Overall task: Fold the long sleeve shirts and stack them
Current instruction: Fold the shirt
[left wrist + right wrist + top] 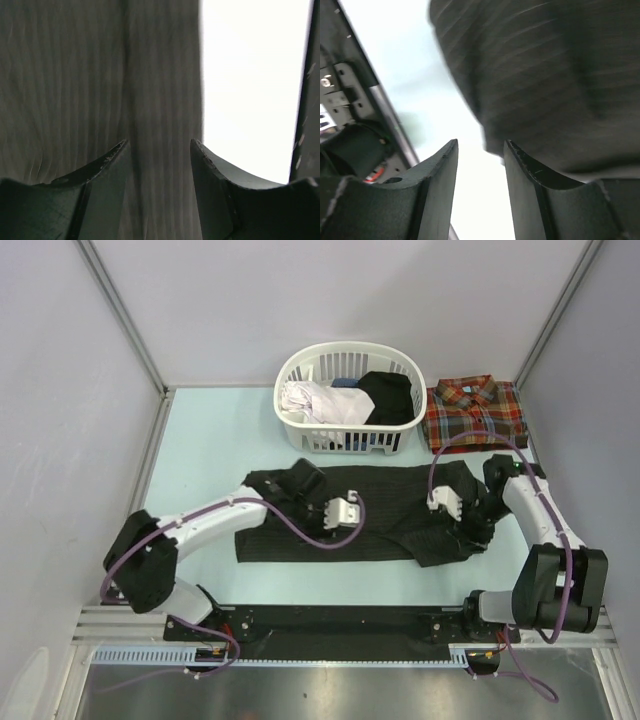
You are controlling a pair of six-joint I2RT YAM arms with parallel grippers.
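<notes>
I will move my right gripper down and slightly back onto the edge of the black shirt at its front corner, because the gripper's fingers are mostly above the bare table.
The black pinstriped shirt (pixel 310 535) lies spread flat across the middle of the table. It fills the left of the left wrist view (pixel 75 75) and the upper right of the right wrist view (pixel 545 65). The plaid flannel shirt (pixel 472 412) lies folded at the back right. My left gripper (pixel 362 523) (pixel 157 142) is open, low over the black shirt's middle near its front edge. My right gripper (pixel 464 532) (pixel 480 142) is open and empty, at the shirt's right front corner, its jaws over bare table beside the cloth's edge.
A white laundry basket (pixel 300 365) with white and black clothes stands at the back centre, left of the plaid shirt. The pale table (pixel 250 75) (pixel 420 75) ends at a black rail (pixel 330 620) in front. Grey walls close in both sides.
</notes>
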